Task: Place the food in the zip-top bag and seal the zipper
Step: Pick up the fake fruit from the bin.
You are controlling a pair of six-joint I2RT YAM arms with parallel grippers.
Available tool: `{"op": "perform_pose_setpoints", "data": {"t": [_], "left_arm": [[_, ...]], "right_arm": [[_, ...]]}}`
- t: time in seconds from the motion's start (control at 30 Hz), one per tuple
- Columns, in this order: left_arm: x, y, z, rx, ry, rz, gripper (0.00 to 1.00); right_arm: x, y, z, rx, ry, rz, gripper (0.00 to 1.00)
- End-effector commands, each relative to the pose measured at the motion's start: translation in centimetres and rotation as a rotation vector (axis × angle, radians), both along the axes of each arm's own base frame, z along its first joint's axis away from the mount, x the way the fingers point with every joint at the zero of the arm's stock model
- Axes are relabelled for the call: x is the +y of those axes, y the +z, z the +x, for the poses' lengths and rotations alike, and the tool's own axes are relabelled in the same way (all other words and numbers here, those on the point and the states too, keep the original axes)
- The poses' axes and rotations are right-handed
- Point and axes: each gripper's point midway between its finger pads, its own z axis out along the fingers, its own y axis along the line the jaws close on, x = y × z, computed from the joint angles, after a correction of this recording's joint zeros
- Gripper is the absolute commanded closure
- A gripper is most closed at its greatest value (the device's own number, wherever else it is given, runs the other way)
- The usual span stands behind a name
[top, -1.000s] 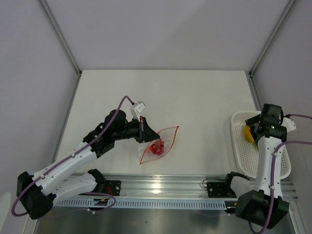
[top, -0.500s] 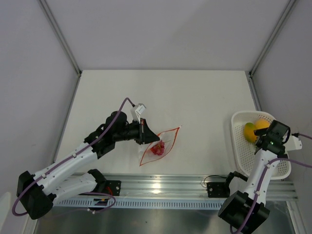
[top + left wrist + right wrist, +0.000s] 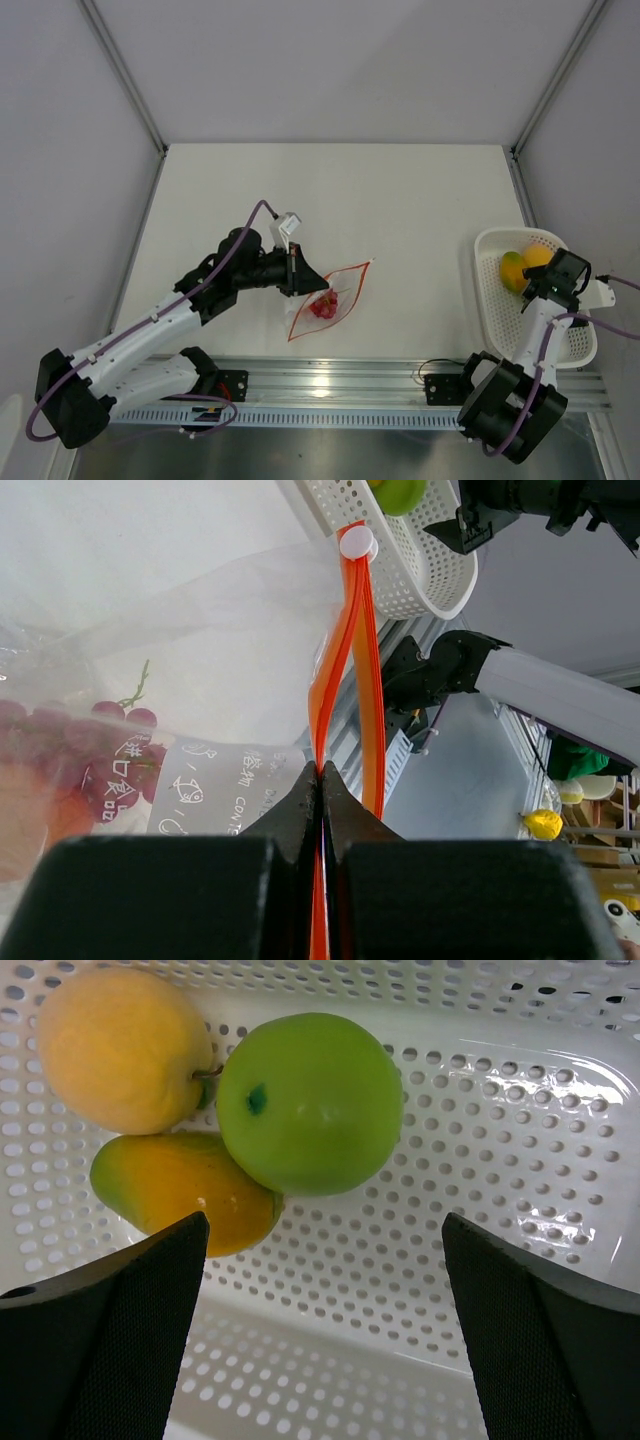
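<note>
The lime green fruit (image 3: 310, 1103) below is in line with the gap between my right gripper's open fingers. I will lower them around it and close next.
The clear zip-top bag (image 3: 330, 298) lies on the table with dark red fruits (image 3: 321, 306) inside; they also show through the plastic in the left wrist view (image 3: 60, 755). My left gripper (image 3: 298, 273) is shut on one side of the orange-red zipper (image 3: 345, 650) at the bag's mouth and holds it apart from the other side. The white tab (image 3: 355, 542) sits at the strip's far end. My right gripper (image 3: 325, 1260) is open and empty above the basket, close to a lime green fruit (image 3: 310, 1103), a yellow fruit (image 3: 120, 1048) and an orange one (image 3: 180, 1192).
The white mesh basket (image 3: 500, 325) stands at the table's right edge, and its perforated floor (image 3: 480, 1220) fills the right wrist view. The metal rail (image 3: 330, 380) runs along the near edge. Grey walls enclose the table on three sides.
My right wrist has drawn back toward the near right of the basket, uncovering the fruits in it. My left gripper and the bag have barely shifted.
</note>
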Motion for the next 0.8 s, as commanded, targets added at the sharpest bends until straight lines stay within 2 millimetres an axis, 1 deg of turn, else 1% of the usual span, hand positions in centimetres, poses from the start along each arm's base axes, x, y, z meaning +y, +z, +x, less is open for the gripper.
{"op": "perform_pose_setpoints", "data": {"t": [0.0,0.07,0.2,0.37,0.43,0.47,0.53,0.6,0.77], "left_arm": [[-0.4,0.4,-0.2,-0.035,-0.038,-0.012,0.99],[-0.5,0.2,-0.1,-0.030,-0.039,-0.005,0.99],[-0.7,0.2,-0.1,-0.028,-0.051,-0.002,0.99],[-0.8,-0.4,0.1,-0.016,-0.051,0.008,0.99],[-0.8,-0.3,0.2,-0.011,-0.051,0.004,0.99],[-0.9,-0.2,0.1,-0.014,-0.055,0.000,0.99],[-0.9,0.0,0.1,-0.011,-0.057,-0.003,0.99],[-0.9,-0.1,0.1,-0.009,-0.057,-0.001,0.99],[-0.8,-0.2,0.0,-0.003,-0.056,0.003,0.99]], "right_arm": [[-1.7,0.4,0.8,-0.030,-0.025,-0.066,0.01],[-2.1,0.3,1.1,-0.029,-0.027,-0.076,0.00],[-2.9,-0.5,1.4,0.001,-0.038,-0.079,0.01],[-3.2,-2.3,1.8,0.036,-0.042,-0.041,0.01],[-3.3,-2.9,1.7,0.057,-0.046,-0.036,0.01],[-3.4,-3.6,1.6,0.078,-0.050,-0.024,0.01],[-3.6,-3.9,1.7,0.092,-0.047,-0.017,0.01],[-3.8,-4.2,1.6,0.099,-0.052,-0.012,0.02],[-4.0,-4.3,1.4,0.102,-0.051,-0.025,0.12]]}}
